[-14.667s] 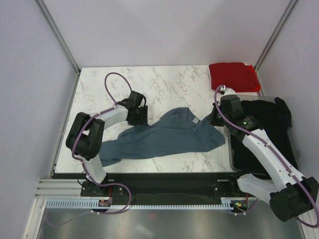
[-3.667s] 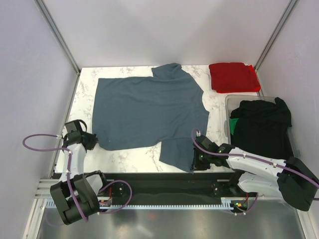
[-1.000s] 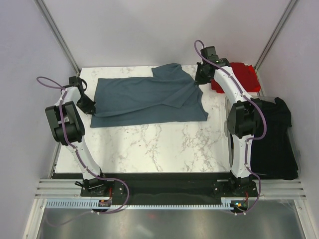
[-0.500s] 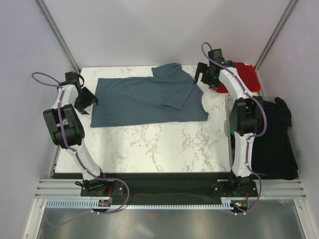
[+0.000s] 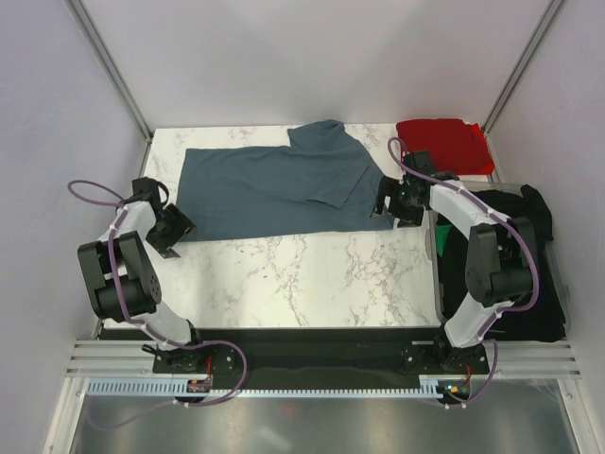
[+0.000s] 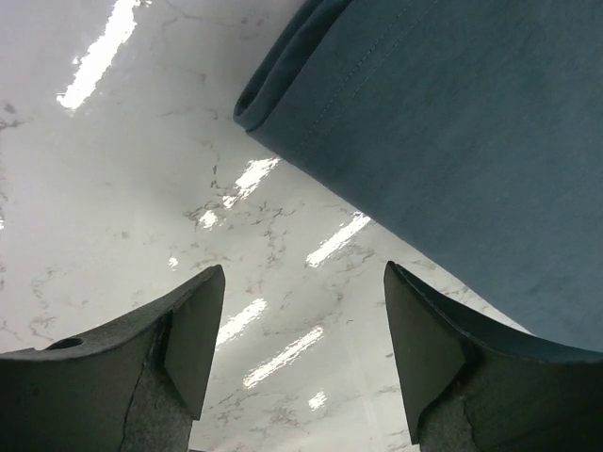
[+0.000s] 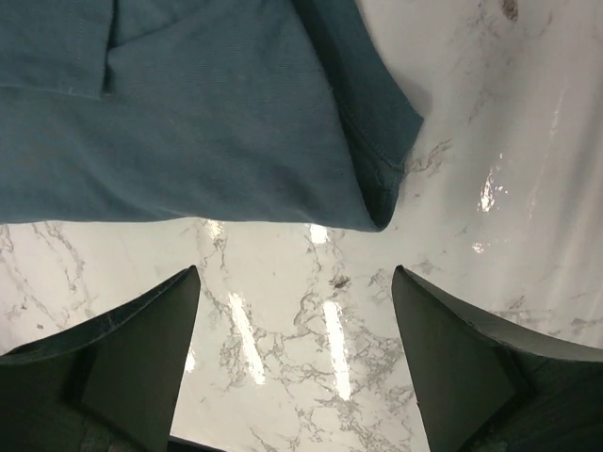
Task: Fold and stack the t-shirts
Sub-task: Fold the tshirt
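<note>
I should move my right gripper down onto the shirt's near corner by the bin (image 7: 373, 213) next and close it, because the corner is below my right gripper, just past its open fingers.
The slate blue-grey t-shirt (image 5: 284, 184) lies folded in half across the back of the marble table, one sleeve poking out at the far edge. My left gripper (image 5: 168, 235) hovers open just off the shirt's near left corner; in the left wrist view (image 6: 301, 348) only bare marble lies between the fingers, with the folded corner of the shirt (image 6: 452, 141) ahead. My right gripper (image 5: 390, 201) is open at the near right corner. In the right wrist view (image 7: 297, 348) nothing sits between its fingers and the shirt (image 7: 188, 113) is just beyond. A folded red t-shirt (image 5: 442, 144) sits back right.
A clear bin (image 5: 438, 274) at the right edge holds crumpled black t-shirts (image 5: 506, 255). The marble table (image 5: 302, 284) shows bare between the shirt and the arm bases. Frame posts and pale walls close in the back and sides.
My right gripper was shut on the shirt at the back right, and my left was at the shirt's left edge; both are now open, have let go, and moved toward me to the folded shirt's near corners.
</note>
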You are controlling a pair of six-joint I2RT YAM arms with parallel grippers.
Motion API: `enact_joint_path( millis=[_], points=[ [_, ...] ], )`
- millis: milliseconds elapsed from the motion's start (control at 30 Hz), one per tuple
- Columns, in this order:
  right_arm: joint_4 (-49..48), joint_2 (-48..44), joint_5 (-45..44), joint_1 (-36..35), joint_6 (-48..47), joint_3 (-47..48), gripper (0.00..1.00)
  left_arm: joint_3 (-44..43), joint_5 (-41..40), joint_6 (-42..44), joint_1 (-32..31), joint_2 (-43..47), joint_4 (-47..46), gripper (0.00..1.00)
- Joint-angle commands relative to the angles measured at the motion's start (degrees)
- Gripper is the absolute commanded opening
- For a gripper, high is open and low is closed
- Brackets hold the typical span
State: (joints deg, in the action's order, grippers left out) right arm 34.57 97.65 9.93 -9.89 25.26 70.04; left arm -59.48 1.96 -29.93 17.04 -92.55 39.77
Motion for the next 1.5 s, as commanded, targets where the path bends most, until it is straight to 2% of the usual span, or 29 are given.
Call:
enact_joint_path(
  millis=[0, 400, 567, 633, 667, 733, 767, 800, 867, 900, 967, 1067, 1100, 1200, 1267, 1367, 1433, 1467],
  points=[
    [-5.21, 2.36, 1.32, 0.13, -0.47, -1.22, 0.9, 0.42, 2.61, -2.06, 0.28, -1.22, -5.4, 0.75],
    [-9.52, 8.87, -0.35, 0.13, -0.91, -1.75, 0.86, -3.18, -0.99, -4.34, 0.19, -7.73, -7.6, 0.72],
    [-10.13, 9.58, -1.41, 0.13, -1.61, -2.1, 0.78, -4.24, -3.09, -4.87, 0.28, -10.19, -7.95, 0.63],
    [-10.39, 9.58, -1.93, 0.14, -1.79, -2.45, 0.68, -4.94, -4.23, -4.78, 0.28, -10.72, -7.78, 0.56],
    [-10.57, 9.58, -2.02, 0.22, -1.79, -2.54, 0.59, -5.38, -4.5, -4.78, 0.28, -11.07, -7.86, 0.46],
    [-10.92, 9.58, -2.81, 0.14, -1.88, -2.63, 0.47, -7.04, -4.59, -4.7, 0.28, -11.33, -7.86, 0.37],
    [-10.75, 9.58, -3.16, 0.22, -1.88, -2.45, 0.4, -7.75, -4.42, -4.43, 0.19, -11.94, -7.78, 0.27],
    [-10.84, 9.75, -3.25, 0.22, -1.96, -2.02, 0.26, -8.62, -4.16, -4.08, 0.28, -12.21, -7.69, 0.22],
    [-10.23, 9.93, -3.25, 0.14, -1.88, -0.96, 0.14, -11.52, -2.49, -3.73, 0.19, -12.82, -6.64, 0.1],
    [-9.52, 10.19, -3.17, 0.22, -1.79, 1.22, 0.02, -12.75, -2.22, -3.38, 0.1, -13.26, -6.11, 0.07],
    [-7.07, 10.28, -1.51, 0.22, -1.53, 4.47, 0.0, -16.62, 1.02, -3.11, -0.07, -13.27, -3.92, 0.02],
    [-3.46, 7.92, -0.97, 0.13, -1.79, 11.86, 0.0, -21.81, 1.82, -2.68, -0.16, -10.12, 0.03, 0.02],
    [-2.41, 5.13, -3.58, 0.22, -1.88, 14.22, 0.0, -22.69, 1.39, -2.24, -0.16, -8.8, 0.83, 0.02],
    [0.41, -1.13, -8.08, 0.14, -1.79, 13.81, 0.0, -23.58, -0.81, -1.53, 0.01, -3.17, 3.47, 0.03],
    [1.47, -4.81, -7.65, 0.22, -1.35, 11.1, 0.0, -21.56, -1.25, -1.53, 0.71, 0.43, 4.17, 0.03],
    [0.33, -9.03, -5.28, 0.13, 0.67, -1.69, 0.0, -13.84, -0.2, -2.32, 1.42, 4.73, 3.91, 0.03],
    [-1.42, -10.45, -2.83, 0.14, 1.81, -6.91, 0.0, -6.37, 1.81, -3.2, 1.42, 6.67, 2.43, 0.04],
    [-1.87, -11.33, -2.21, 0.13, 1.81, -10.94, 0.0, -3.56, 2.87, -3.46, 1.42, 8.95, 1.37, 0.14]
  ],
)
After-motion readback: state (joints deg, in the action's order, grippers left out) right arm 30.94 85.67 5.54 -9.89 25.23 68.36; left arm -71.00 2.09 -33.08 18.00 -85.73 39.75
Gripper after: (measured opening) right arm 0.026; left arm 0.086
